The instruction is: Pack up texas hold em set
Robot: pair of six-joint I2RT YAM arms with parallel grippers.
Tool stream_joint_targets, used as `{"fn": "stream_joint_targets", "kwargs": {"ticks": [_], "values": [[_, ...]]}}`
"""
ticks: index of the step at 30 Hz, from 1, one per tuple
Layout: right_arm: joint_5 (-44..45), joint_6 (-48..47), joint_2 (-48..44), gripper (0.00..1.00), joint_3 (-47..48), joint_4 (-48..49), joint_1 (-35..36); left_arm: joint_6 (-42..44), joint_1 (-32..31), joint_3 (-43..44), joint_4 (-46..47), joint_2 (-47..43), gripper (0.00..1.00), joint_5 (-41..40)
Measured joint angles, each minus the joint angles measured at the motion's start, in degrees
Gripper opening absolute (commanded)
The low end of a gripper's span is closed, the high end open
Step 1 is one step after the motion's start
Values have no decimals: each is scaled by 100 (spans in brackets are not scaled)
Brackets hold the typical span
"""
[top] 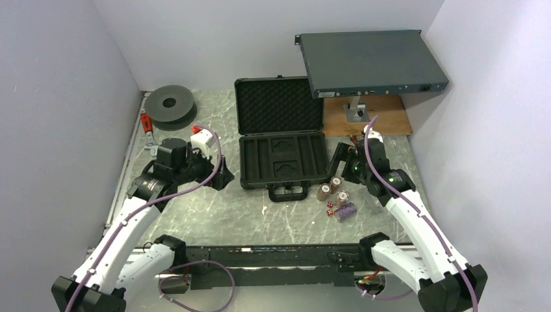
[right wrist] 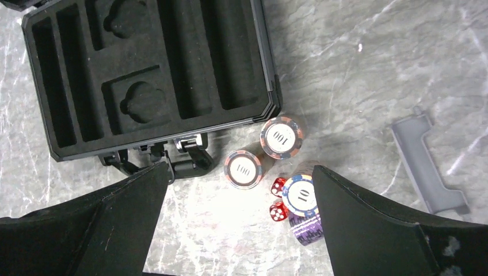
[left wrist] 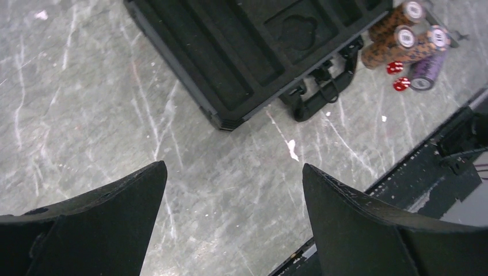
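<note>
My right gripper needs to move back and down, turning onto the brown stack beside the purple one, since that stack stands below and back from it.
The black briefcase [top: 281, 162] lies open at the table's middle, its egg-crate foam lid [top: 279, 107] raised at the back and its handle [top: 289, 192] facing the front. Its slotted tray [right wrist: 144, 75] holds nothing and also shows in the left wrist view [left wrist: 241, 52]. Brown chip stacks [top: 331, 188] and a purple stack [top: 345, 211] lie right of the handle with two red dice [top: 329, 208]. My right gripper [right wrist: 241, 167] is open above the brown stacks [right wrist: 281, 137], dice [right wrist: 278, 211] and purple stack [right wrist: 308, 230]. My left gripper [left wrist: 233, 165] is open and empty over bare table left of the case [top: 221, 175].
A grey metal rack box [top: 373, 62] stands over a wooden board [top: 367, 117] at the back right. A dark spool [top: 170, 103] and a red-handled tool [top: 146, 122] lie at the back left. A grey plastic piece [right wrist: 429, 167] lies right of the chips. A black rail [top: 273, 257] runs along the near edge.
</note>
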Motion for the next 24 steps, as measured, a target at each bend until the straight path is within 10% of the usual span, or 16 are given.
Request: {"fn": "stream_joint_targets", "kwargs": {"ticks": [24], "values": [[431, 190, -11, 100, 365, -632, 72, 258, -1681, -179, 341, -243, 90, 802]]}}
